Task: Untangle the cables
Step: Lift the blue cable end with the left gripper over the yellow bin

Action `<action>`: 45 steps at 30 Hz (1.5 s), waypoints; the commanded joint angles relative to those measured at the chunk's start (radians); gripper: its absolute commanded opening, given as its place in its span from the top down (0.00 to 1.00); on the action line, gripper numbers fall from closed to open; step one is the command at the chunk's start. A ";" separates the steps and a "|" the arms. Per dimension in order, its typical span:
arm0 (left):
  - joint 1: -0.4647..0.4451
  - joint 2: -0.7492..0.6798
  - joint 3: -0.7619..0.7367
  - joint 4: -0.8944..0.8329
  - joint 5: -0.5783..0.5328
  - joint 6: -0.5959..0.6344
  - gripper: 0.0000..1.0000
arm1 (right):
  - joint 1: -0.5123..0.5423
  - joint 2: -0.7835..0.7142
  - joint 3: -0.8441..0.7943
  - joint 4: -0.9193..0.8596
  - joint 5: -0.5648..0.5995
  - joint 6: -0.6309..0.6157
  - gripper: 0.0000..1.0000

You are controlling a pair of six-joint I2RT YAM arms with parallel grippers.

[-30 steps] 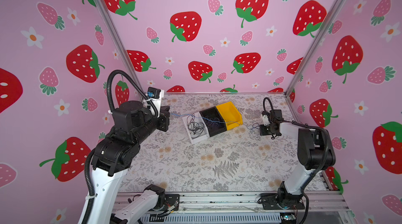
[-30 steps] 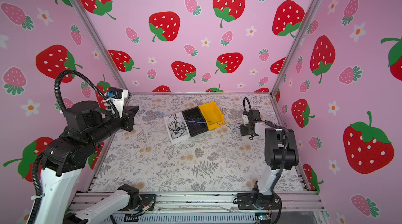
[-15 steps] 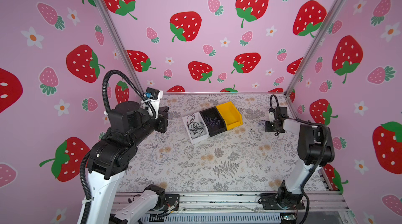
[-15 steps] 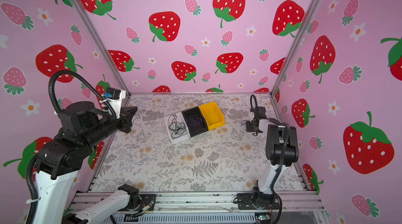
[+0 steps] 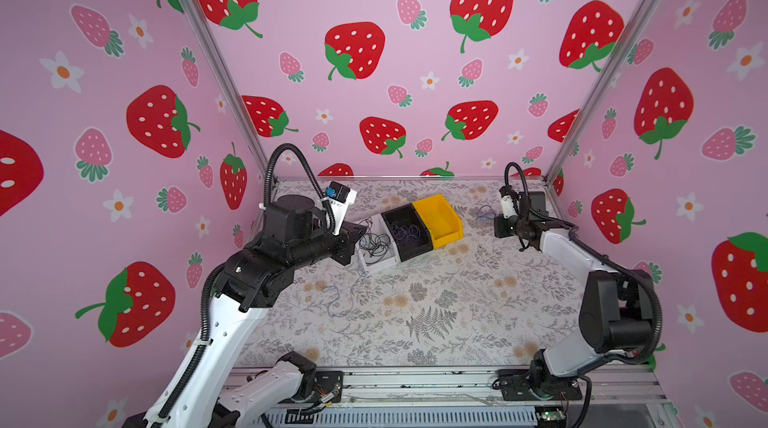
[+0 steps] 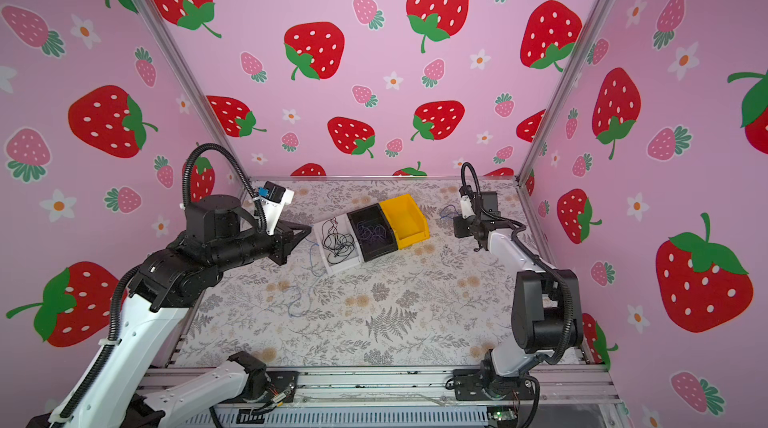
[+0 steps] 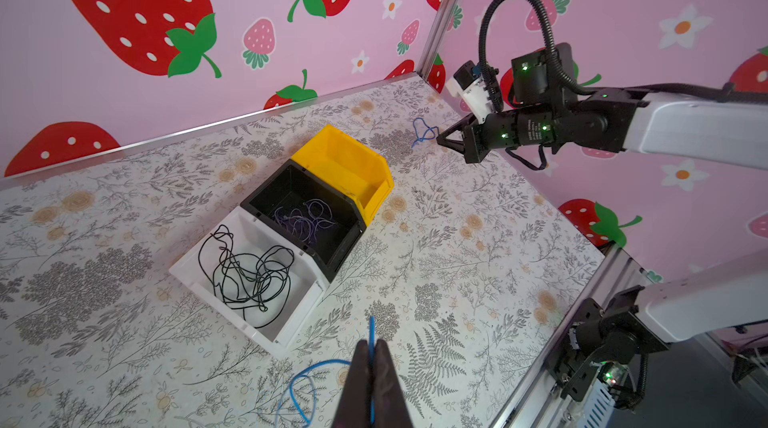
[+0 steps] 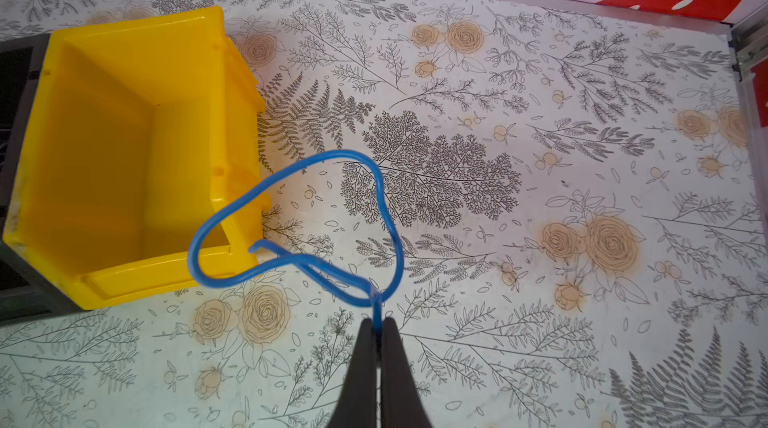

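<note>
My right gripper moves back and down onto the tabletop [image 5: 482,252] [image 8: 324,364] beside the yellow bin's near corner next and releases the cable, since that bare patch is clear.
Both grippers are shut on thin blue cables. My left gripper [image 7: 372,345] [image 6: 308,229] pinches a blue cable [image 7: 372,324] beside the white bin; the cable trails down in loose curls onto the table [image 5: 351,293]. Near the back right corner, my right gripper [image 8: 377,322] [image 5: 493,220] pinches a second blue cable [image 8: 376,309], curled into a small loop [image 7: 422,131] that hangs just beyond the yellow bin. Black cables [image 7: 245,276] lie tangled in the white bin [image 5: 380,266]. Purple cables [image 7: 305,218] lie in the black bin [image 5: 415,253].
The yellow bin [image 7: 345,164] [image 8: 104,156] holds nothing and stands in a row with the black and white bins at the table's back middle. Pink strawberry walls close the table on three sides. A metal rail [image 5: 415,384] runs along the front edge.
My left gripper has moved right, up to the white bin, and its blue cable now trails onto the table. My right gripper has risen, with only a small shift sideways.
</note>
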 commanded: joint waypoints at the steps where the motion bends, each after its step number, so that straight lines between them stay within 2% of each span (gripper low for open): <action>1: -0.055 0.033 0.090 0.075 -0.010 -0.024 1.00 | -0.011 0.048 -0.009 -0.100 0.018 0.011 1.00; 10: -0.237 0.214 0.319 0.132 -0.062 -0.010 1.00 | 0.006 0.037 -0.179 -0.062 -0.006 0.043 1.00; 17: -0.275 0.417 0.539 0.161 -0.084 0.041 1.00 | 0.018 0.040 -0.204 -0.086 0.001 0.048 1.00; 20: -0.275 0.487 0.618 0.177 -0.100 0.071 1.00 | 0.018 0.062 -0.223 -0.092 0.006 0.054 0.91; 21: -0.275 0.510 0.645 0.177 -0.100 0.077 1.00 | 0.018 0.067 -0.229 -0.087 0.006 0.055 0.86; 23: -0.275 0.572 0.724 0.175 -0.095 0.094 1.00 | 0.018 0.081 -0.235 -0.086 0.009 0.061 0.67; 27: -0.275 0.704 0.895 0.166 -0.077 0.123 1.00 | 0.018 0.051 -0.246 -0.074 0.037 0.070 0.51; 30: -0.272 0.807 1.040 0.156 -0.096 0.161 1.00 | 0.019 0.016 -0.241 -0.078 0.047 0.064 0.49; 32: -0.263 0.863 1.114 0.168 -0.112 0.184 1.00 | 0.018 0.007 -0.231 -0.093 0.049 0.062 0.40; 41: -0.202 0.993 1.184 0.393 -0.098 0.205 1.00 | 0.024 -0.046 -0.252 -0.094 0.014 0.077 0.38; 45: -0.182 1.040 1.190 0.468 -0.138 0.245 1.00 | 0.028 -0.043 -0.255 -0.088 0.005 0.078 0.38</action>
